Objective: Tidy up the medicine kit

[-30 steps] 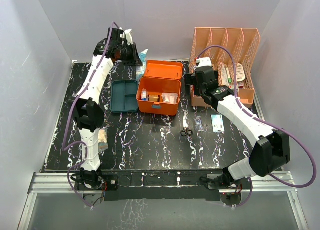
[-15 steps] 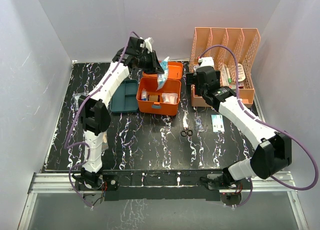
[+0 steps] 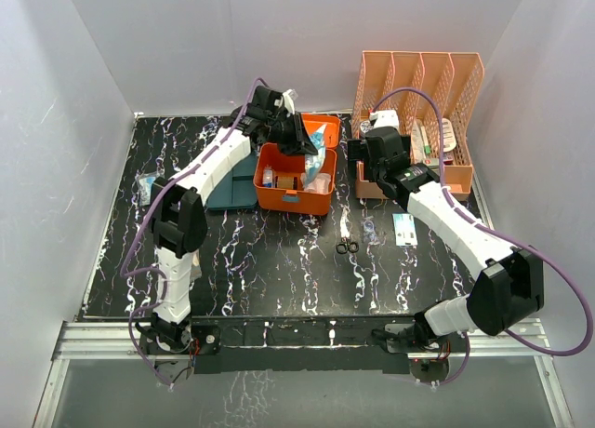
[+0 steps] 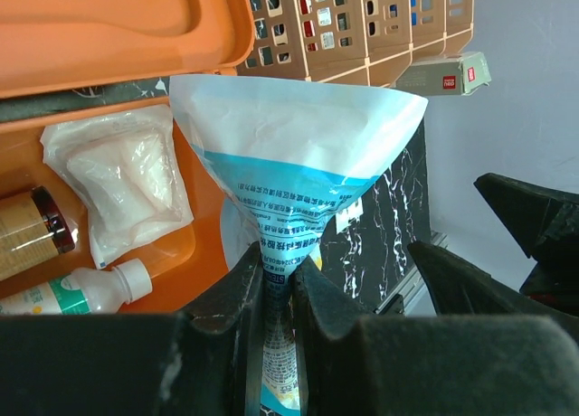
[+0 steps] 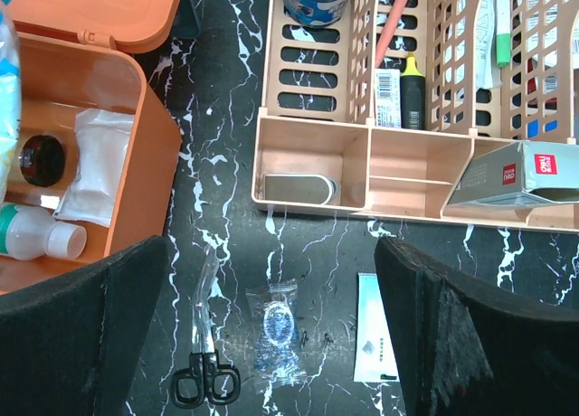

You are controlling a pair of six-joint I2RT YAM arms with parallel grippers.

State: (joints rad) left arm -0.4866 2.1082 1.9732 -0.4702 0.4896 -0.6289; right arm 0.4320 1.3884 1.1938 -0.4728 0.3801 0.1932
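My left gripper lowers the blue-and-white packet [image 4: 289, 163] by the gauze pack next, into the open kit's end nearest the organizer.
The orange medicine kit [image 3: 296, 201] stands open at the table's middle back, its lid [image 3: 327, 124] laid back; it also shows in the left wrist view [image 4: 201, 235] and right wrist view [image 5: 149, 154]. Its teal tray [image 3: 221, 193] lies on the table to its left. Inside are a gauze pack [image 4: 127, 185], a white bottle [image 4: 90, 289] and a brown bottle [image 4: 27, 235]. My left gripper [image 3: 302, 141] is shut on a blue-and-white packet [image 4: 289, 163] held above the kit's right part. My right gripper [image 3: 364, 152] is open and empty, hovering between the kit and the organizer.
A peach slatted file organizer [image 3: 418, 121] with pens and boxes stands at the back right. Scissors [image 5: 204, 362], a clear wrapped item [image 5: 276, 330] and a white sachet [image 5: 375, 335] lie on the black marble table below the right gripper. A small packet [image 3: 146, 183] lies at the left.
My left arm swung from the back left rightward, carrying the blue-and-white packet over the open kit. My right gripper shifted only slightly.
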